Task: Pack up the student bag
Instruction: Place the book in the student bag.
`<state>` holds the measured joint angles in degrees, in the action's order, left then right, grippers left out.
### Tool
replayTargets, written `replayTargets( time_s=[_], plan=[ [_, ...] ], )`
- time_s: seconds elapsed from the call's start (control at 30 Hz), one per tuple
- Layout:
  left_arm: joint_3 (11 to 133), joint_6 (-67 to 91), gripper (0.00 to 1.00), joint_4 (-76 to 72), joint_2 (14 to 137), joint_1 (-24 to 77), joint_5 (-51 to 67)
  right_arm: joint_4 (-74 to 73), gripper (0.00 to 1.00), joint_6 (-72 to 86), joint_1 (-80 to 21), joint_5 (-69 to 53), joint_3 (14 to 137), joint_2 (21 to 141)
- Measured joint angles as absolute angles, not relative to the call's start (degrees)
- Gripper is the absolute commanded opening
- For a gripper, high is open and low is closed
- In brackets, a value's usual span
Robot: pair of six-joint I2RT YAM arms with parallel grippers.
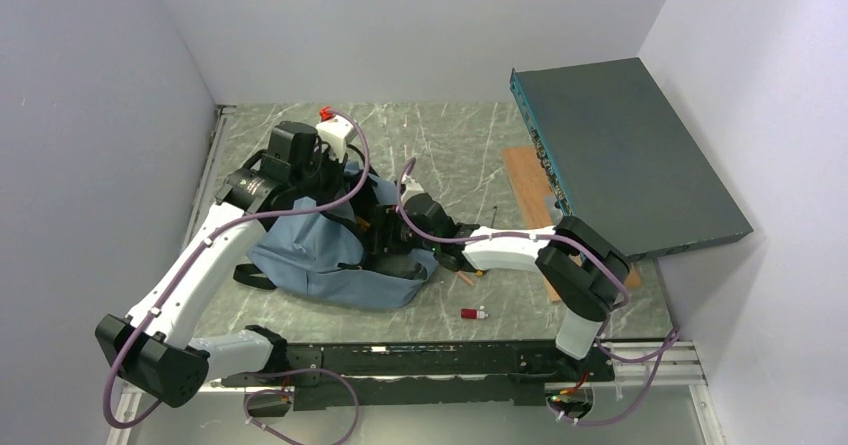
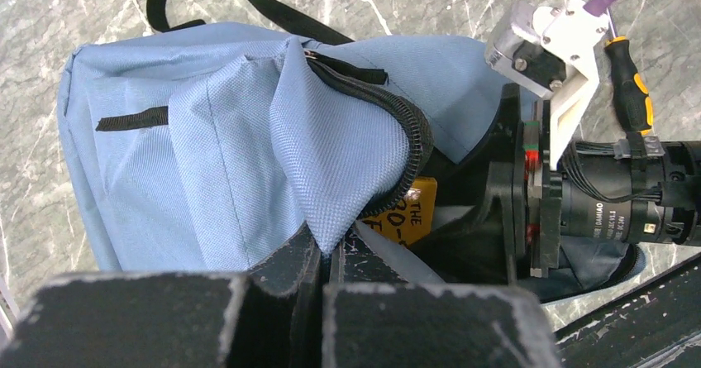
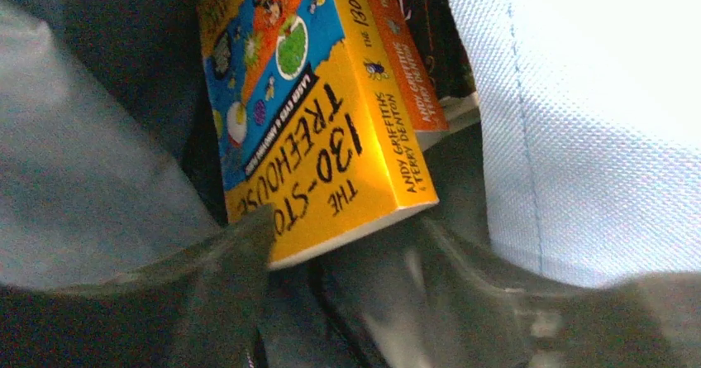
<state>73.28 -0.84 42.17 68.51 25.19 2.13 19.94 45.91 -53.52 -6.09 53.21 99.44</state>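
Observation:
The yellow book is already inside the bag, so my left gripper should move down and back beside the zipper and then release the blue flap fabric.
The dusty-blue student bag (image 1: 310, 260) lies on the marble table with its black-zippered mouth towards the right arm. My left gripper (image 2: 335, 248) is shut on the blue flap fabric (image 2: 331, 153) and holds it lifted beside the zipper. My right gripper (image 3: 343, 236) is inside the bag, its blurred jaws part open and closing. A yellow paperback book (image 3: 331, 153) lies just ahead of them, its lower corner at the left finger (image 3: 223, 260), and a second book with an orange spine (image 3: 405, 62) rests against it. The yellow book (image 2: 409, 211) also shows in the left wrist view, under the zipper.
A dark teal flat box (image 1: 630, 155) leans at the right over a wooden board (image 1: 525, 180). A small red-and-white item (image 1: 474, 313) and a short stick (image 1: 467, 278) lie by the right arm. A yellow-and-black screwdriver (image 2: 630, 95) lies past the bag.

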Motion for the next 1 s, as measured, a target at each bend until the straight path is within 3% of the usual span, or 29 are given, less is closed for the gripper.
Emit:
replayTargets(
  time_s=[0.1, 0.13, 0.17, 0.53, 0.6, 0.73, 0.8, 0.9, 1.0],
  plan=[
    [73.28, -0.82, 0.0, 42.13, 68.58, 25.19, 2.07, 21.37, 0.26, 47.11, -53.43, -6.33, 53.39, 100.44],
    [73.25, -0.8, 0.0, 42.06, 68.58, 25.19, 2.04, 21.91, 0.05, 47.51, -53.39, -6.17, 53.41, 100.88],
    [73.03, -0.78, 0.0, 41.76, 68.58, 25.21, 2.04, 22.61, 0.0, 47.99, -53.32, -6.04, 53.47, 101.34],
    [65.17, 3.27, 0.0, 38.98, 64.82, 25.19, 6.79, 32.71, 0.0, 46.33, -52.95, 5.13, 57.39, 104.75],
    [63.92, 4.27, 0.06, 38.61, 63.53, 25.19, 7.44, 34.89, 0.1, 45.54, -52.86, 5.82, 58.78, 106.26],
    [61.08, 6.35, 0.32, 37.58, 61.93, 25.19, 8.32, 36.05, 0.55, 44.1, -52.66, 5.96, 59.09, 107.26],
    [60.38, 7.16, 0.43, 37.67, 61.93, 25.19, 8.6, 35.66, 0.73, 42.09, -52.69, 5.91, 58.72, 106.74],
    [59.96, 8.19, 0.48, 38.15, 61.95, 25.19, 9.26, 30.79, 0.88, 37.98, -52.49, 6.17, 56.88, 102.96],
    [59.96, 8.47, 0.53, 38.02, 61.95, 25.17, 9.74, 23.83, 0.92, 32.53, -52.42, 6.07, 55.46, 96.49]
  ],
)
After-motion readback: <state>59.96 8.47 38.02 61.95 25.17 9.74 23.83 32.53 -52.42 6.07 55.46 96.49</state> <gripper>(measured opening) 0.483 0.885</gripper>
